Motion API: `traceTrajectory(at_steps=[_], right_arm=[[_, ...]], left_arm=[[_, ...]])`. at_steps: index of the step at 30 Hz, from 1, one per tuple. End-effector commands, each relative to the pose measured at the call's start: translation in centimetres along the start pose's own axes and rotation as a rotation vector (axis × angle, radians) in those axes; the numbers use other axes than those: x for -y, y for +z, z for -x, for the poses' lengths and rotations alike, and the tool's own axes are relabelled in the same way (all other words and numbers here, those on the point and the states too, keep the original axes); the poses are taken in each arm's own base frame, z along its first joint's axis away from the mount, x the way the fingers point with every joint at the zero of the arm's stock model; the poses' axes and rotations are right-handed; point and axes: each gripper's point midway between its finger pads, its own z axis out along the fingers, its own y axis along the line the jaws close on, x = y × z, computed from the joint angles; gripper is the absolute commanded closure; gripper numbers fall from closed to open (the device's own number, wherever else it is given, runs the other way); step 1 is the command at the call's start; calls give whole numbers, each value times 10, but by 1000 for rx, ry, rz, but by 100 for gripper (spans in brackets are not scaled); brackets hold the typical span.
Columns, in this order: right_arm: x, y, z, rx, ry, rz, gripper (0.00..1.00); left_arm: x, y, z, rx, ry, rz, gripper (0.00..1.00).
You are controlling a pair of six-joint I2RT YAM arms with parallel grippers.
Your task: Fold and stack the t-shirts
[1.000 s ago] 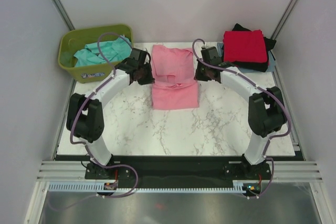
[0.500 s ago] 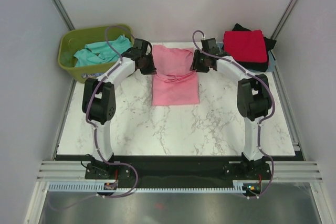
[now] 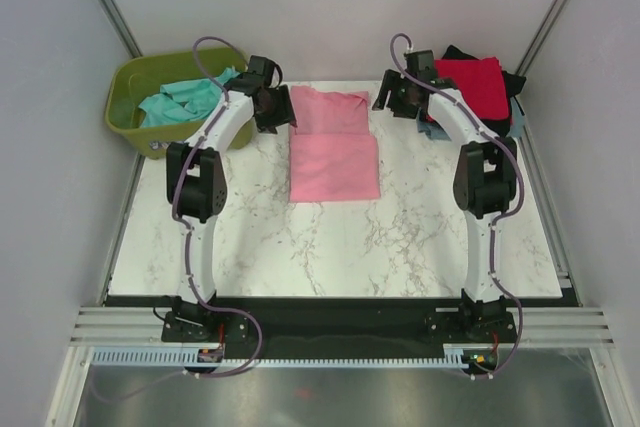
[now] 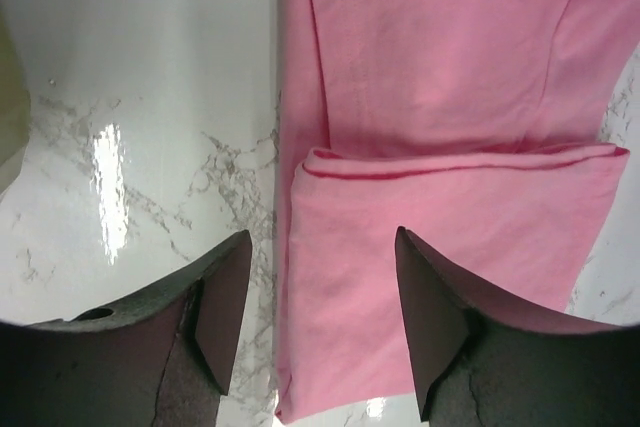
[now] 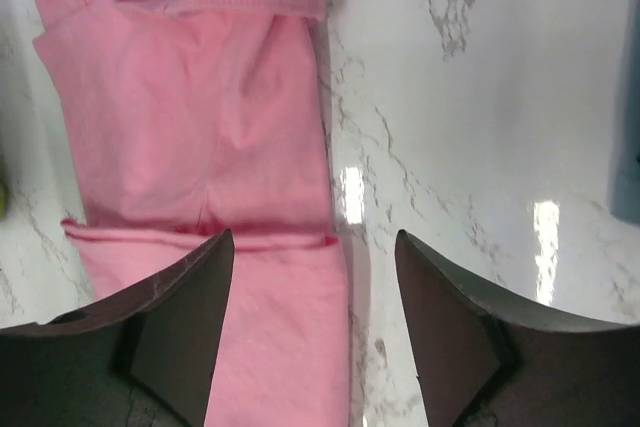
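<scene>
Next, my right gripper needs to move back and down to the pink t-shirt's near corner on the stack's side (image 3: 376, 195), as that corner lies below and back from it.
A pink t-shirt (image 3: 334, 162) lies folded flat at the middle of the marble table, with a fold edge running across it. My left gripper (image 3: 277, 115) hovers open over the shirt's far left edge. In the left wrist view its fingertips straddle that edge of the pink t-shirt (image 4: 440, 77) with nothing between them. My right gripper (image 3: 390, 104) hovers open at the far right edge of the pink t-shirt (image 5: 200, 97). A red t-shirt (image 3: 468, 85) tops a stack on black and grey-blue ones (image 3: 516, 123) at the back right. A teal t-shirt (image 3: 180, 102) lies in the tub.
The olive-green tub (image 3: 130, 87) stands at the back left corner, close to my left arm. The shirt stack sits just right of my right wrist. Grey walls close in both sides. A bare marble table (image 3: 330, 247) stretches toward the near edge.
Both grippers carried the pink shirt's edge toward the far side, opened and let go. The pink shirt now lies flat in a folded rectangle.
</scene>
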Motion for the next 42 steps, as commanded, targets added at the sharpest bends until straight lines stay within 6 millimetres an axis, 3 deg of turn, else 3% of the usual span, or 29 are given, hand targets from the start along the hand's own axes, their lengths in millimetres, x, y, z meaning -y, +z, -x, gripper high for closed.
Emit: traceTrajectory(at_steps=[1, 2, 3, 4, 5, 6, 7, 8, 9, 10, 13, 16, 17, 18, 26, 33, 42], right_arm=[[-22, -49, -2, 3, -42, 62, 26], [-9, -42, -33, -55, -25, 50, 26], [-16, -60, -37, -44, -27, 89, 25], [3, -55, -80, -126, -2, 65, 25], [5, -59, -90, -130, 17, 73, 24], [-6, -72, -90, -100, 15, 134, 24], [-6, -75, -102, -115, 25, 154, 24], [2, -73, -131, -159, 49, 162, 23], [-2, -82, -136, -153, 49, 186, 23], [0, -84, -166, -215, 60, 206, 23], [-10, -88, -190, -235, 77, 267, 23], [-3, -85, -217, -278, 83, 250, 24], [-2, -83, -219, -278, 85, 248, 24], [0, -82, -221, -281, 86, 244, 25], [13, -70, -232, -283, 78, 197, 42], [16, -61, -231, -275, 79, 186, 73], [14, -55, -235, -299, 66, 211, 86]], left_arm=[[13, -58, 9, 72, 19, -17, 33], [13, -61, 1, 62, 20, -20, 33], [13, -67, -10, 60, 25, -32, 33], [17, -68, -20, 52, 35, -49, 33], [21, -69, -27, 46, 45, -72, 33], [18, -65, -43, 19, 50, -73, 33], [24, -73, -48, 28, 65, -90, 33], [25, -73, -56, 24, 79, -97, 33], [22, -68, -69, 5, 88, -102, 33], [24, -73, -74, 9, 97, -110, 33], [16, -68, -98, -20, 94, -108, 34], [9, -70, -115, -13, 80, -118, 34], [10, -79, -114, 16, 72, -134, 34], [0, -74, -130, -4, 67, -120, 34], [-11, -72, -152, 59, 26, -164, 36], [-15, -56, -165, 61, -9, -191, 37], [-16, -31, -174, 54, -38, -212, 45]])
